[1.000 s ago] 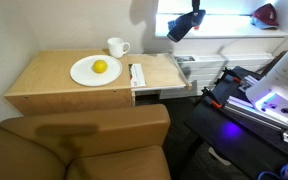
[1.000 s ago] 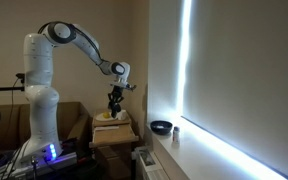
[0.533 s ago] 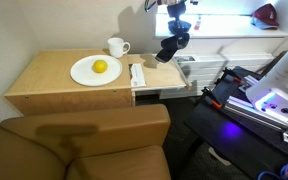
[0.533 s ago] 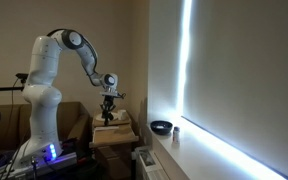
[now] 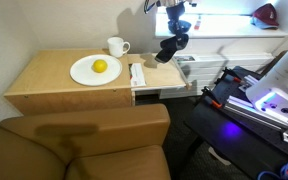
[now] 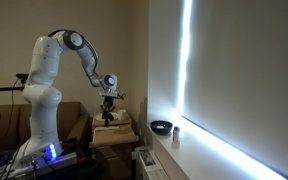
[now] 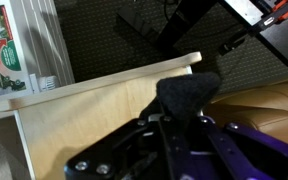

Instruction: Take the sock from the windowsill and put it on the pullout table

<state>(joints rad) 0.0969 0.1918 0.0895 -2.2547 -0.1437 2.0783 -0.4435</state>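
Note:
Next, my gripper comes down toward the pullout table's light wooden surface and releases the dark sock there, since the sock still hangs above the leaf.
My gripper is shut on a dark sock that hangs from it just above the pullout table, a light wooden leaf sticking out of the side table. In the wrist view the sock is a dark wad pinched between the fingers, over the wooden leaf near its outer edge. In an exterior view the gripper hangs low over the side table. The windowsill lies behind it.
On the side table are a white plate with a yellow fruit, a white mug and a small white object. A red thing sits on the sill. A dark bowl sits on a ledge. A brown sofa stands in front.
The gripper came down from the windowsill with the sock to just above the pullout table during the first half second. Since then it has held still.

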